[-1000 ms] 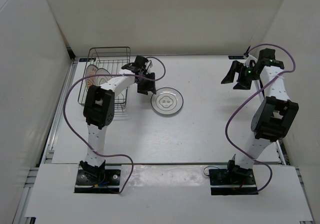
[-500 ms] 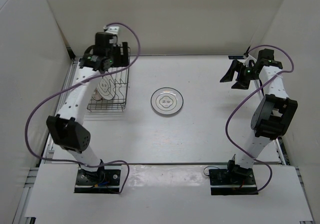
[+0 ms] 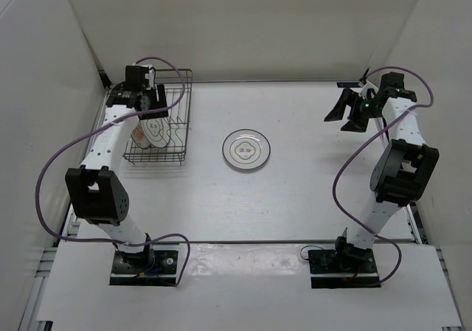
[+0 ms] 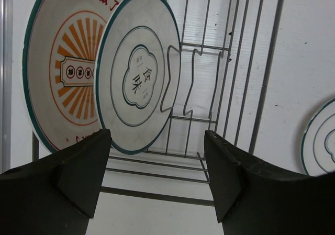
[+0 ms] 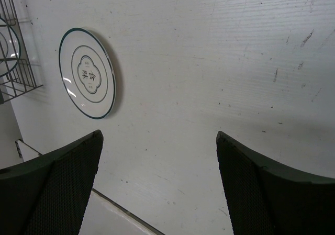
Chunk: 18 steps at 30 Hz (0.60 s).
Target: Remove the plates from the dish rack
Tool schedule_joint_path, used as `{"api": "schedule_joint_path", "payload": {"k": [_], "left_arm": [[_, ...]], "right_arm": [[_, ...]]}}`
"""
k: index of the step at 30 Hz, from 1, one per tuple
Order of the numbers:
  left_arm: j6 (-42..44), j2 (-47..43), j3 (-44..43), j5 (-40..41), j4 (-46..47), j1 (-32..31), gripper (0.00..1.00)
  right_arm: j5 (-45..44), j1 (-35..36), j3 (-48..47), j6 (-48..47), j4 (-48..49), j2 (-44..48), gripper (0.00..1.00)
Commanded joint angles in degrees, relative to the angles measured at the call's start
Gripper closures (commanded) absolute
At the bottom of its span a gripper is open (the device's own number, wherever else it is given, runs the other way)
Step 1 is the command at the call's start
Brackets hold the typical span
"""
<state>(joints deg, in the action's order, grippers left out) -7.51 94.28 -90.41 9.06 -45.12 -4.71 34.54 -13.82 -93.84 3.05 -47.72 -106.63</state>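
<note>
Next, my left gripper moves to the left in the wrist view and down to the upright white plate's rim (image 4: 99, 112), straddling the plate's exposed edge.
The dark wire dish rack (image 3: 179, 88) stands at the far left of the table. Two plates lean upright in it: an orange-brown patterned one (image 4: 55, 73) and in front of it a white one (image 4: 137, 80) with a dark rim and centre motif. They also show from above (image 3: 153, 133). A second white plate (image 3: 246, 150) lies flat on the table mid-way, also in the right wrist view (image 5: 87, 73). My left gripper (image 3: 141, 104) hovers over the rack's far left part, open and empty (image 4: 157, 185), short of the plates. My right gripper (image 3: 345, 113) is open and empty at the far right (image 5: 159, 188).
White walls close in the table on the left, back and right. The rack's upright divider prongs (image 4: 180, 83) stand beside the white plate. The flat plate's edge shows in the left wrist view (image 4: 320, 141). A rack corner shows in the right wrist view (image 5: 15, 73).
My left arm swung from beside the flat plate to the rack's far end, then moved left over the rack. The right arm barely moved.
</note>
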Motion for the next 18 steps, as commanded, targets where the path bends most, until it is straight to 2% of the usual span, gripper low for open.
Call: {"api": "schedule_joint_path", "payload": {"k": [1, 18], "left_arm": [[-0.3, -0.6, 0.4, 0.2, 0.2, 1.1, 0.19], [-0.1, 3.2, 1.2, 4.7, 3.5, 2.3, 0.18]], "right_arm": [[1.0, -0.2, -1.6, 0.1, 1.4, -0.5, 0.10], [1.0, -0.2, -1.5, -0.8, 0.4, -0.2, 0.10]]}}
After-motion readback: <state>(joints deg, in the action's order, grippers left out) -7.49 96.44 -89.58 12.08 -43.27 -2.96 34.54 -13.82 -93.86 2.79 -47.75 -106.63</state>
